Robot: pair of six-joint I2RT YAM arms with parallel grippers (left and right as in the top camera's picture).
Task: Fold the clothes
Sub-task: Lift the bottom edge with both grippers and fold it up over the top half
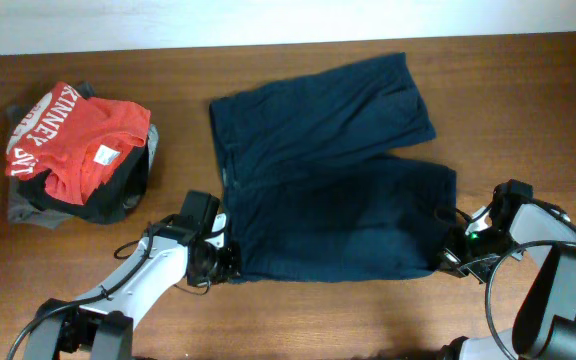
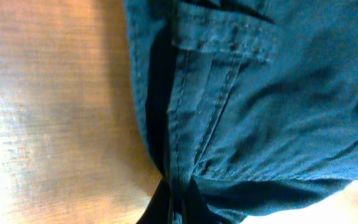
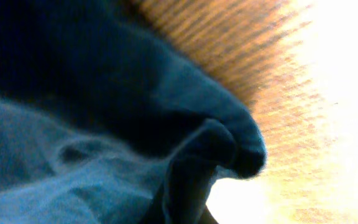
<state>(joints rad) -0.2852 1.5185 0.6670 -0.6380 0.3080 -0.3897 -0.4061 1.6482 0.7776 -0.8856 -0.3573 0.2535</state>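
My right gripper rises next, carries it outward over the far leg's end [image 1: 410, 100] and releases, since the far leg lies flat beyond the pinched near hem.
The dark navy shorts [image 1: 328, 170] lie spread flat mid-table, waistband at the left and the two legs pointing right. My left gripper [image 1: 223, 262] is at the near left waistband corner and is shut on the cloth; the left wrist view shows the waistband seam [image 2: 210, 81] bunching into the jaws at the bottom edge. My right gripper [image 1: 450, 255] is at the near leg's hem corner and is shut on it; the right wrist view shows the folded hem [image 3: 229, 134] pinched and lifted off the wood.
A red shirt with white lettering [image 1: 73, 140] lies on grey and black garments [image 1: 88, 200] at the far left. Bare wooden table [image 1: 528, 90] lies to the right of the shorts and along the front edge.
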